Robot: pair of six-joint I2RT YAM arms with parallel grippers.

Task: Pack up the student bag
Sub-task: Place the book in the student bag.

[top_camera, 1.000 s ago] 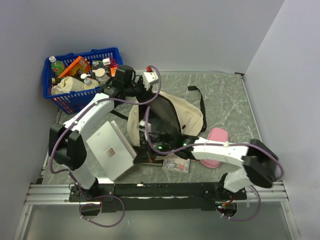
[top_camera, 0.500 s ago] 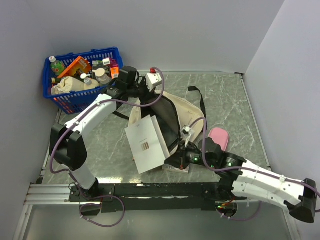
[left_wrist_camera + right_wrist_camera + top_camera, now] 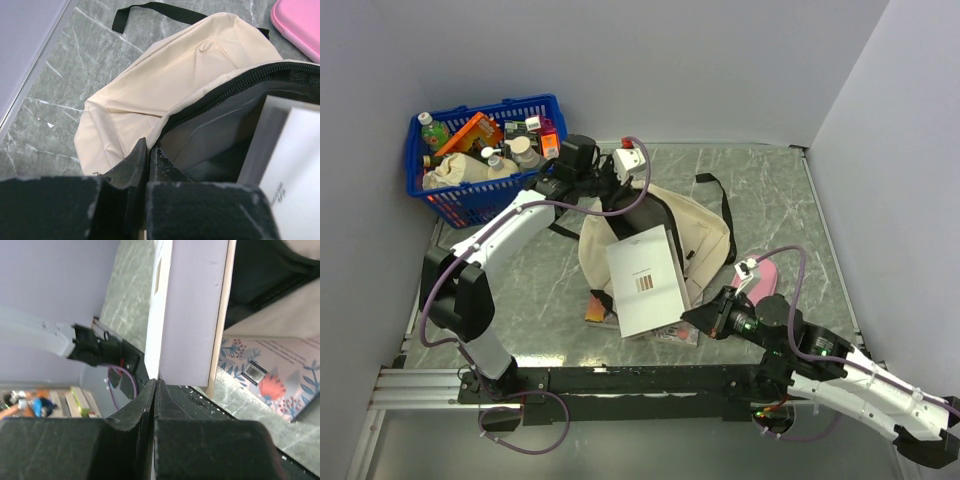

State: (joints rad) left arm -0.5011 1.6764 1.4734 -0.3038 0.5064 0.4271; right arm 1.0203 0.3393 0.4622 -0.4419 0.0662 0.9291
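The white book's corner is still outside the student bag's opening and lies back from the gripper. My left gripper needs to pull the student bag's rim back beside that corner next and let go of it.
The student bag point(image 3: 705, 232), cream fabric with black straps, lies mid-table with its dark mouth facing the arms. My left gripper point(image 3: 613, 198) is shut on the bag's zipper rim; in the left wrist view the left gripper point(image 3: 149, 143) pinches the rim of the student bag point(image 3: 165, 80). My right gripper point(image 3: 690, 317) is shut on the lower corner of a white book point(image 3: 647, 280), which hangs tilted over the bag's near edge. In the right wrist view the right gripper point(image 3: 156, 381) clamps the cover edge of the white book point(image 3: 192, 315). From the left wrist, the white book point(image 3: 295, 150) stands at the bag's mouth.
A blue basket point(image 3: 480, 155) full of bottles and packets sits at the back left. A pink pouch point(image 3: 760, 273) lies right of the bag. A floral book point(image 3: 678, 333) and a small orange book point(image 3: 597, 308) lie flat by the bag's near edge.
My right arm has swung from the left to the right, carrying the white book rightward to the bag's mouth. The left gripper has kept its hold on the rim.
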